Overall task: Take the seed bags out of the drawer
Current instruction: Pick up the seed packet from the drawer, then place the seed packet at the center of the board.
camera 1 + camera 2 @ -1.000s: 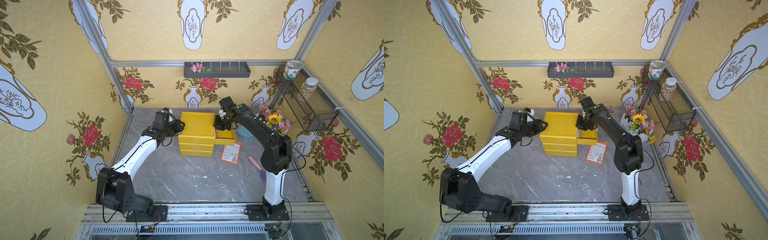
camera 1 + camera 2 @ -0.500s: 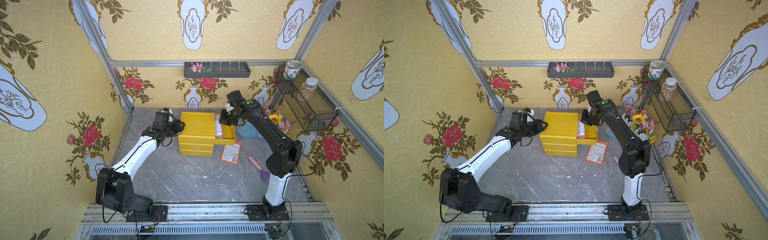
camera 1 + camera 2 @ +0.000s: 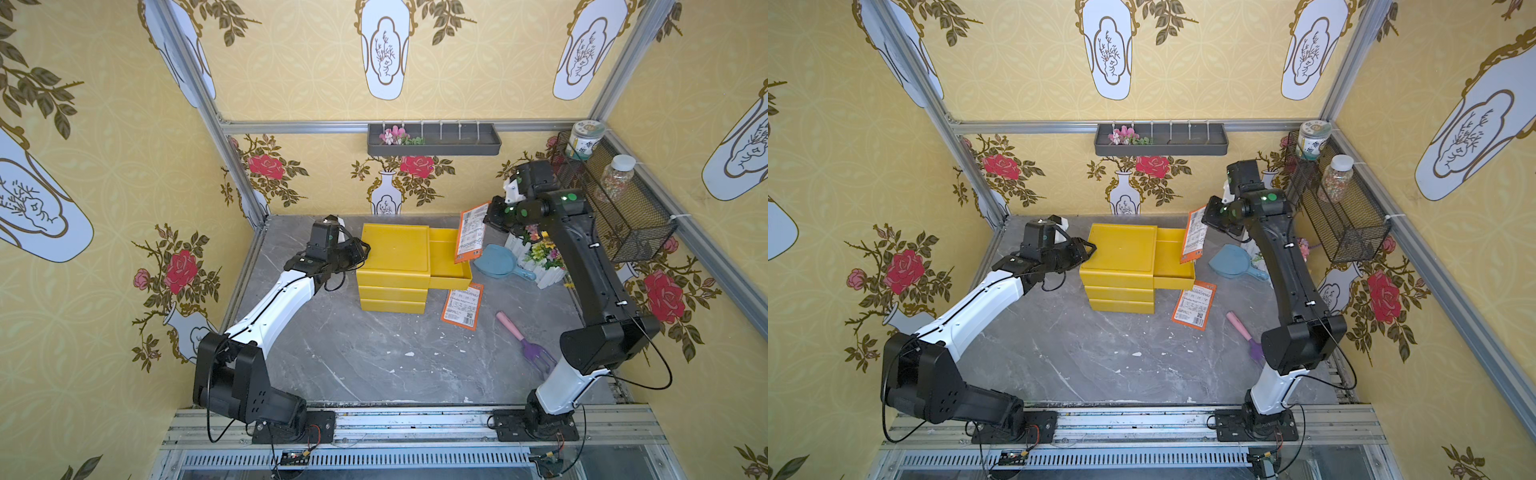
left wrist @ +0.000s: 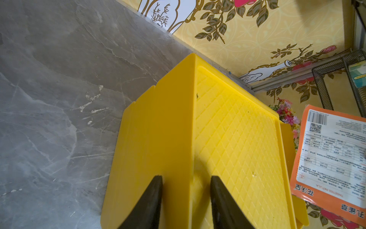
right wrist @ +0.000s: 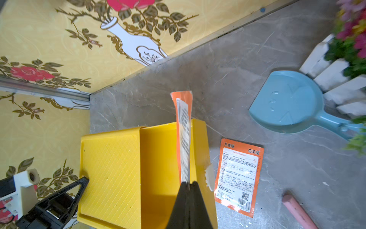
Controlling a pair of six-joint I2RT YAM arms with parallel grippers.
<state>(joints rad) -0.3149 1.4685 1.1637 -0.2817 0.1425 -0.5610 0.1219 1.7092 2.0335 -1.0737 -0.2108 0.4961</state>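
The other seed bag (image 3: 463, 305) (image 5: 239, 177) is below my right gripper, toward my base. My right gripper should next move down and back, past the drawer front, and let go onto that bag.
The top drawer (image 3: 446, 266) (image 3: 1173, 266) of the yellow chest (image 3: 395, 253) stands pulled out to the right; its visible floor (image 5: 158, 168) is bare yellow. My right gripper (image 3: 485, 212) (image 3: 1204, 218) (image 5: 189, 183) is shut on the top edge of a seed bag (image 3: 469, 235) (image 3: 1192, 239) (image 5: 184, 138), which hangs label side out above the drawer. Another seed bag (image 3: 462, 305) (image 5: 238, 174) lies label up on the table beside the drawer front. My left gripper (image 3: 363, 249) (image 4: 186, 178) clamps the chest's left top edge (image 4: 193, 128).
A blue scoop (image 3: 496, 259) and a white-fenced flower box (image 3: 544, 257) sit right of the drawer. A pink-handled purple fork (image 3: 523, 340) lies near the right arm's base. A wire basket (image 3: 615, 212) with jars hangs on the right wall, a grey shelf (image 3: 434, 139) on the back wall.
My right gripper rose out of the drawer and drew back to the right, lifting the seed bag clear above it. The left arm stayed put on the chest.
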